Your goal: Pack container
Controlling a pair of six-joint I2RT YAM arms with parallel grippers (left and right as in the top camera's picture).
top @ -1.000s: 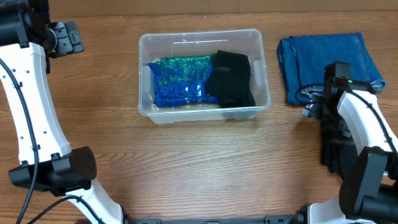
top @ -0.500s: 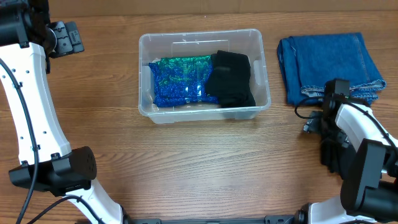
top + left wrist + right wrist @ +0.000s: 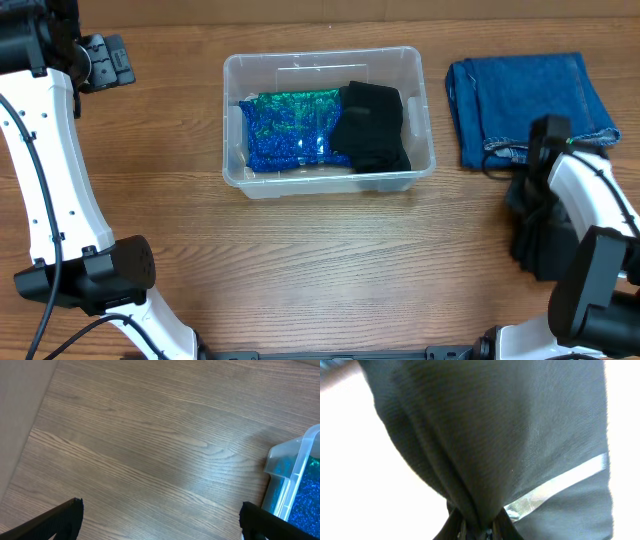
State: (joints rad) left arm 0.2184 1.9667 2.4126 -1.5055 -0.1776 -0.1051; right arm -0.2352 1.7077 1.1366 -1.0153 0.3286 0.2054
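Observation:
The garment still outside the container (image 3: 240,75) goes up, left in the overhead view and down over the blue-green bundle (image 3: 290,130) next, where my right gripper releases it.
The clear container (image 3: 240,75) stands mid-table, holding a shiny blue-green bundle (image 3: 290,130) and a black cloth (image 3: 372,125). Its corner shows at the right in the left wrist view (image 3: 295,470). Folded jeans (image 3: 525,95) lie to its right. In front of the jeans lies a dark garment (image 3: 535,245), and my right gripper (image 3: 524,200) is over its far edge. The right wrist view shows that gripper (image 3: 479,530) shut on a fold of the dark fabric (image 3: 495,435). My left gripper (image 3: 160,520) is open over bare wood at the far left (image 3: 105,60).
A pale strip (image 3: 560,485) crosses the dark fabric in the right wrist view. The table's left edge meets a pale surface (image 3: 20,420). The white left arm (image 3: 50,170) runs down the table's left side.
My right gripper has closed on the dark garment. The right wrist has shifted slightly to the right and nearer, away from the jeans. The left arm has not moved.

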